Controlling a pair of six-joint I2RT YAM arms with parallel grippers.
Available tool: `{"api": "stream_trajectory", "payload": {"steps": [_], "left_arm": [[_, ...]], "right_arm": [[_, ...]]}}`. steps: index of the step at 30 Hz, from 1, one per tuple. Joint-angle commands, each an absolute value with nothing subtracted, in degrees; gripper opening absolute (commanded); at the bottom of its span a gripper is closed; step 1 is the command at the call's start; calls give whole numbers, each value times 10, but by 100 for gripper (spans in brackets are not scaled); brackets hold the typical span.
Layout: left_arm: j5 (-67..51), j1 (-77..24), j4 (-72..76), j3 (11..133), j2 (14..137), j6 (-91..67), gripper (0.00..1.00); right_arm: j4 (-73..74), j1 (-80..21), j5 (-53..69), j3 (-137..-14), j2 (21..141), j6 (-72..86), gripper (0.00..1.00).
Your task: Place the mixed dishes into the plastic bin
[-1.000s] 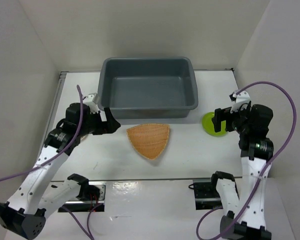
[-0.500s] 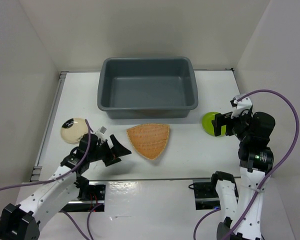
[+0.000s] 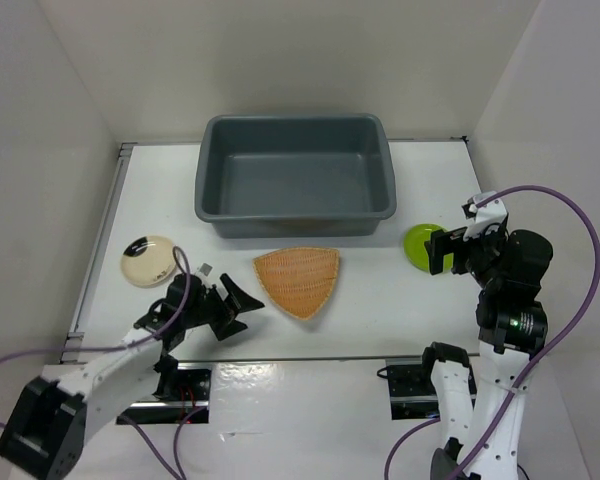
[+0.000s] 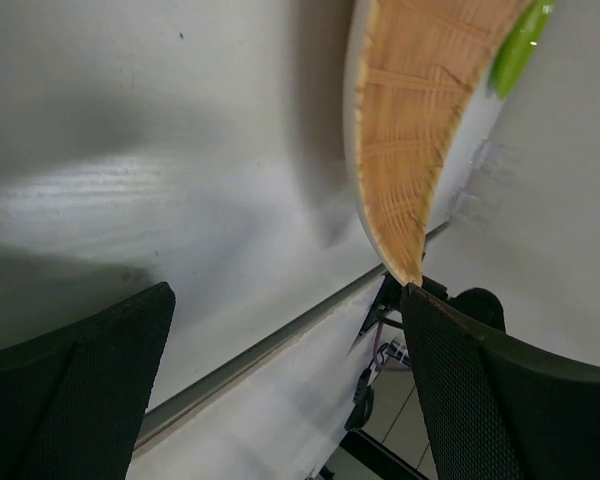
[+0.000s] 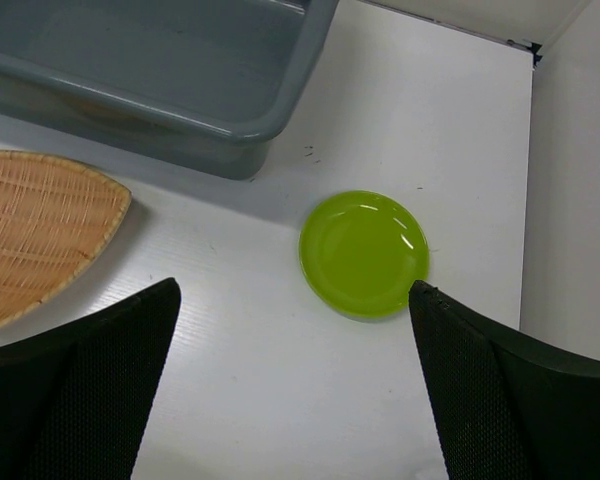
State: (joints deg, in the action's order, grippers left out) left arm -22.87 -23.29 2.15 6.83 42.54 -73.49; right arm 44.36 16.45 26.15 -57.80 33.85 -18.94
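The woven plate's raised side edge will go between my left gripper's open fingers next, as they slide around it to the right in the top view.
The orange-tan woven plate (image 3: 298, 280) lies in front of the dark grey plastic bin (image 3: 295, 175), which holds no dishes. The cream bowl (image 3: 150, 260) sits at the left. The lime-green plate (image 3: 418, 246) lies right of the bin, partly hidden by my right gripper (image 3: 443, 252). My left gripper (image 3: 248, 312) is open and empty, low over the table just left of the woven plate (image 4: 420, 130), whose near tip is beside the right finger (image 4: 510, 400). My right gripper (image 5: 290, 390) is open and empty, above and just short of the lime-green plate (image 5: 365, 252).
The bin's corner (image 5: 160, 60) and the woven plate's edge (image 5: 40, 235) show in the right wrist view. The table's front edge rail (image 4: 270, 345) runs close under my left gripper. White walls enclose the table on three sides.
My left arm has swung down and toward the table's near edge, uncovering the cream bowl, and now points at the woven plate. My right gripper has shifted slightly.
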Motion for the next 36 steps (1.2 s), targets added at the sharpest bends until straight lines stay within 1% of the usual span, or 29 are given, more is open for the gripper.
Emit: {"api": "stream_trajectory", "payload": {"steps": [1, 2, 4, 6, 12, 15, 16, 19, 21, 26, 29, 31, 32, 33, 34, 36], "left_arm": [[-245, -235, 120, 120, 532, -715, 100], [-254, -241, 139, 135, 587, -715, 100], [-260, -241, 147, 155, 637, -707, 100], [-255, -241, 157, 153, 642, -707, 100], [-242, -253, 263, 121, 653, -749, 100], [-265, -258, 319, 146, 731, -749, 100], [-282, -265, 327, 157, 787, -749, 100], [-288, -288, 366, 187, 870, -759, 100], [-288, -294, 400, 187, 889, -772, 100], [-276, -317, 410, 182, 911, -778, 100], [-276, -323, 410, 182, 917, -778, 92], [-271, -323, 410, 187, 924, -773, 83], [-271, -323, 410, 187, 933, -773, 75], [-271, -323, 410, 187, 947, -773, 71], [-271, -323, 424, 187, 955, -773, 63], [-277, -329, 437, 192, 977, -773, 54]], "right_arm": [[427, 170, 261, -583, 331, -186, 99], [427, 175, 261, -583, 330, -186, 99], [427, 175, 261, -583, 330, -186, 99], [427, 180, 261, -583, 330, -186, 99], [427, 185, 256, -583, 330, -181, 99], [427, 185, 256, -583, 325, -181, 99], [427, 185, 256, -583, 325, -181, 99], [422, 185, 256, -577, 325, -181, 99], [422, 185, 256, -577, 320, -181, 99], [422, 185, 256, -577, 309, -181, 99], [422, 185, 256, -577, 309, -181, 99], [422, 185, 256, -577, 304, -181, 99], [422, 185, 261, -577, 304, -181, 99], [422, 185, 261, -577, 298, -186, 99], [422, 185, 261, -577, 298, -186, 99], [422, 185, 261, -577, 292, -186, 99]]}}
